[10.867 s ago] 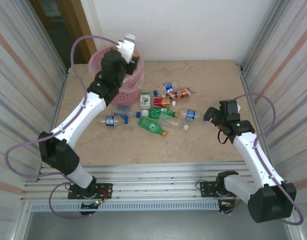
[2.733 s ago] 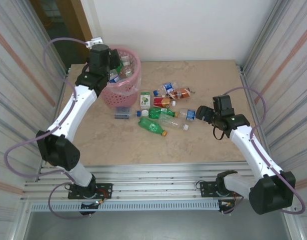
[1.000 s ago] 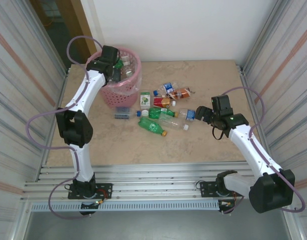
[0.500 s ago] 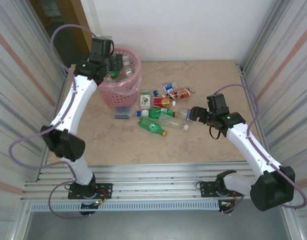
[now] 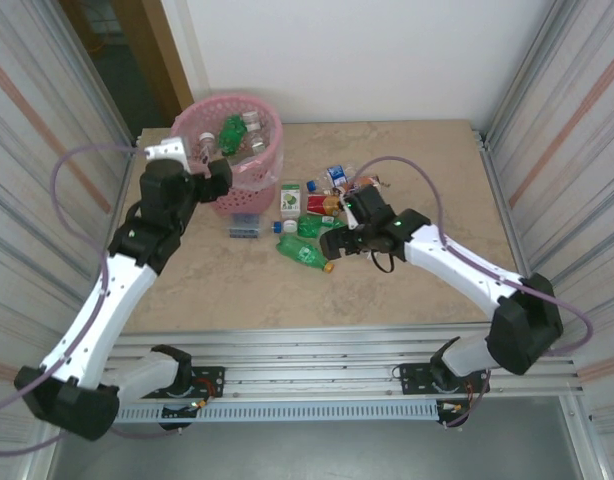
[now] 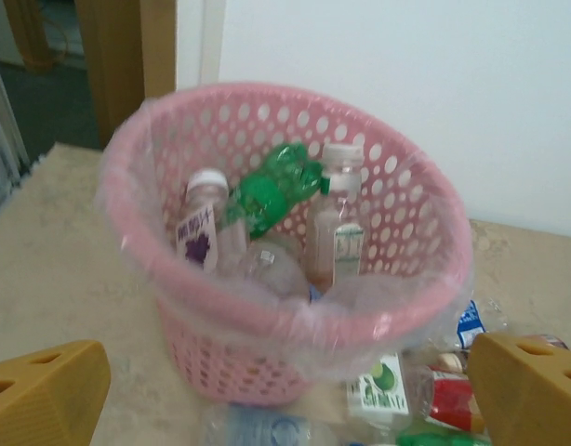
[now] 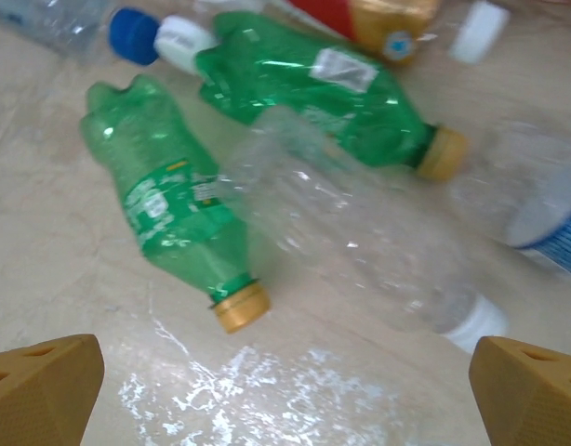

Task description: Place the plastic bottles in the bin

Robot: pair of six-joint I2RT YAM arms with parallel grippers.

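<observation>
My right gripper will next move down and over onto the labelled middle of the nearest green bottle [image 5: 304,251] [image 7: 177,200].
The pink lattice bin [image 5: 249,165] stands at the back left, and in the left wrist view the bin [image 6: 295,316] holds a green bottle [image 6: 272,186] and two clear ones. My left gripper [image 5: 209,180] hangs open just in front of the bin, its fingertips [image 6: 44,390] wide apart with nothing between them. Several plastic bottles [image 5: 322,225] lie in a pile mid-table. My right gripper [image 5: 339,236] is open low over the pile. Below it lie a green bottle with a yellow cap [image 7: 174,214], a second green bottle [image 7: 313,88] and a clear bottle [image 7: 360,242].
A blue-labelled bottle [image 5: 244,228] lies at the bin's foot. A bottle with a white and green label [image 5: 290,198] lies right of the bin. Striped curtains [image 5: 47,150] close both sides. Bare tabletop [image 5: 227,290] lies in front of the pile.
My left gripper has opened and pulled back from over the bin to its near side. My right arm has swung left and down over the bottle pile.
</observation>
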